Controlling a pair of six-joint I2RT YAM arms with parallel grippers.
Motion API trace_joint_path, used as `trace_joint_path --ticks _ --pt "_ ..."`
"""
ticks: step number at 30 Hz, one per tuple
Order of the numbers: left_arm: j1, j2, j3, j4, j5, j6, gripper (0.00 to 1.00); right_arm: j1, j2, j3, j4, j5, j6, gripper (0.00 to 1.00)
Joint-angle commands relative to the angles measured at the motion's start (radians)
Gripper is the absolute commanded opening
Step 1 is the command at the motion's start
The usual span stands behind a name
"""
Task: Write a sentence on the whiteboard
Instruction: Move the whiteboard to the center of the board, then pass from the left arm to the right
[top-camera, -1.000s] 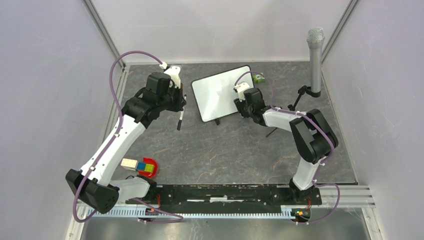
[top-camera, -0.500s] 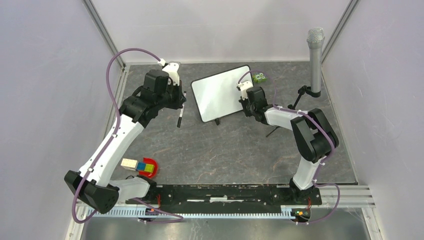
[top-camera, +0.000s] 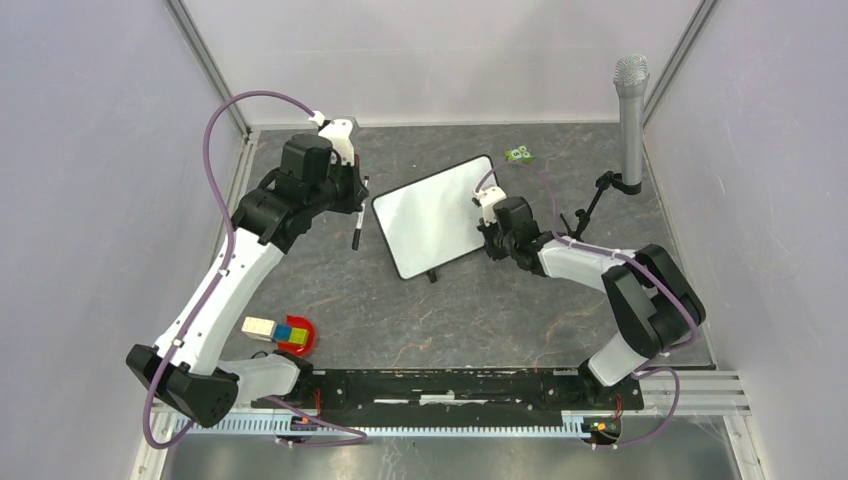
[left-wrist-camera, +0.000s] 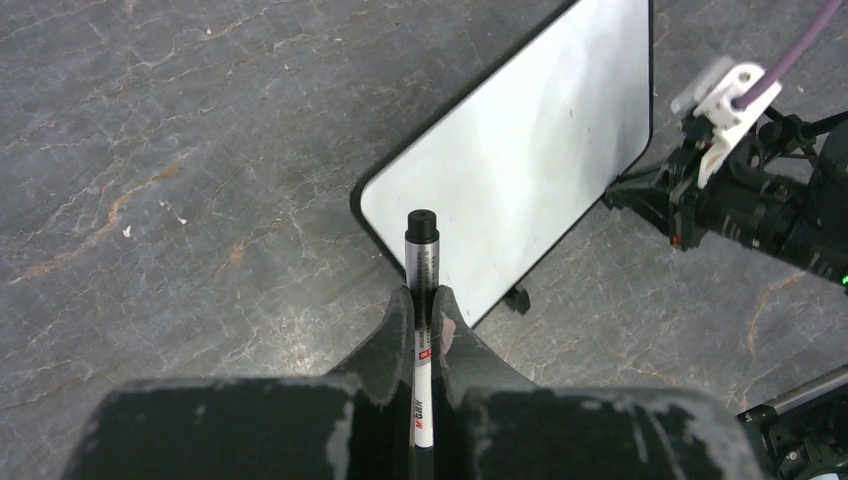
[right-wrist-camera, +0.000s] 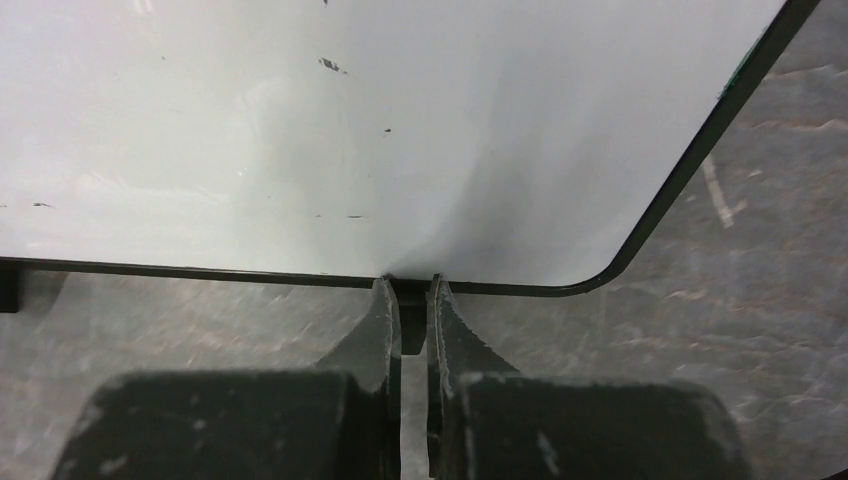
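Observation:
The board will move back and to the left in the top view next, as my right gripper pulls it by its black foot (right-wrist-camera: 411, 318).
The whiteboard (top-camera: 430, 215) stands tilted mid-table, with a black frame and a blank face apart from a few small specks; no sentence shows on it. My right gripper (top-camera: 487, 238) is shut on the board's black foot (right-wrist-camera: 408, 322) near its front right corner; the board (right-wrist-camera: 350, 130) fills the upper part of the right wrist view, with the gripper (right-wrist-camera: 408, 292) below it. My left gripper (top-camera: 357, 208) is shut on a black-and-white marker (top-camera: 357, 232), just left of the board. In the left wrist view the marker (left-wrist-camera: 421, 255) sticks out of the gripper (left-wrist-camera: 422, 300), its tip over the board's near corner (left-wrist-camera: 530, 170).
A grey microphone (top-camera: 630, 120) on a small stand stands at the back right. A small green object (top-camera: 518, 154) lies behind the board. A red bowl with coloured blocks (top-camera: 297, 335) and a wooden block (top-camera: 259, 327) sit near the front left.
The right gripper has drawn the whiteboard toward the near left, away from the green object. The left arm with the marker has shifted slightly left and back.

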Motion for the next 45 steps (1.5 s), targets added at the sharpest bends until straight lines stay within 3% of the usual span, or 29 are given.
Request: trace_joint_path --ticks 1,15,20,21,24,28,31,34,39,45 --pt "0.007 -0.005 0.051 0.005 -0.023 -0.040 0.02 0.076 -0.069 -0.048 -0.089 -0.035 0.065 0.00" --pt "0.022 0.014 0.079 0.003 -0.034 -0.044 0.02 0.331 -0.191 -0.170 -0.103 -0.004 0.180 0.00" --pt "0.023 0.030 0.083 0.004 -0.030 -0.050 0.02 0.365 -0.226 -0.164 -0.170 0.045 0.232 0.00" --pt "0.023 0.032 0.083 0.005 -0.029 -0.050 0.02 0.367 -0.237 -0.164 -0.179 0.032 0.234 0.04" --pt "0.023 0.042 0.083 0.004 -0.026 -0.051 0.02 0.370 -0.285 -0.180 -0.195 -0.004 0.226 0.27" --pt "0.025 0.053 0.086 0.005 -0.017 -0.050 0.02 0.370 -0.327 -0.198 -0.223 -0.047 0.191 0.47" --pt "0.025 0.058 0.091 0.005 -0.013 -0.052 0.02 0.370 -0.362 -0.232 -0.212 -0.130 0.180 0.51" --pt "0.025 0.061 0.094 0.006 0.007 -0.061 0.02 0.370 -0.382 -0.242 -0.201 -0.217 0.160 0.48" --pt "0.026 0.067 0.105 0.019 0.080 -0.071 0.02 0.369 -0.419 -0.135 -0.269 -0.292 0.043 0.49" --pt "0.027 0.068 0.105 0.077 0.261 -0.081 0.02 0.356 -0.476 0.096 -0.376 -0.339 -0.141 0.73"
